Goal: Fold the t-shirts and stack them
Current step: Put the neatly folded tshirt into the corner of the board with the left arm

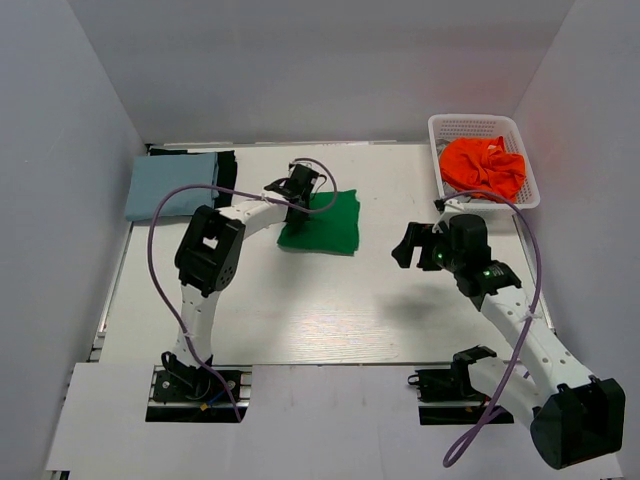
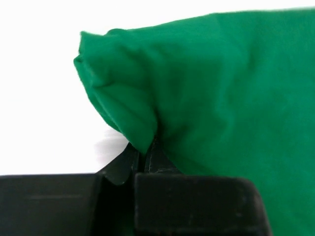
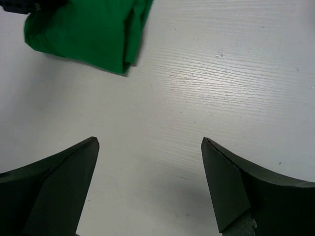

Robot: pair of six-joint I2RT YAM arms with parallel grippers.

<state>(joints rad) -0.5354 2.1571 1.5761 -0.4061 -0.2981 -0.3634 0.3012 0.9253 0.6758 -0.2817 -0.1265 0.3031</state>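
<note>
I will next lift the green t-shirt over with my left gripper, lower it and release it, because the pale blue t-shirt is on top of the stack to the gripper's left in the top view.
A folded bright green t-shirt (image 1: 325, 225) lies on the white table, centre back. My left gripper (image 1: 298, 192) is shut on its left edge; in the left wrist view the green t-shirt (image 2: 211, 88) bunches up into the closed jaws of the left gripper (image 2: 145, 152). A folded pale blue t-shirt (image 1: 170, 185) lies at the back left on top of a black t-shirt (image 1: 226, 166). An orange t-shirt (image 1: 483, 165) is crumpled in the basket. My right gripper (image 1: 412, 246) hovers open and empty right of the green t-shirt (image 3: 88, 30); it shows open in its wrist view (image 3: 150, 142).
A white plastic mesh basket (image 1: 440, 128) stands at the back right corner. Grey walls close in the table on left, back and right. Purple cables loop from both arms.
</note>
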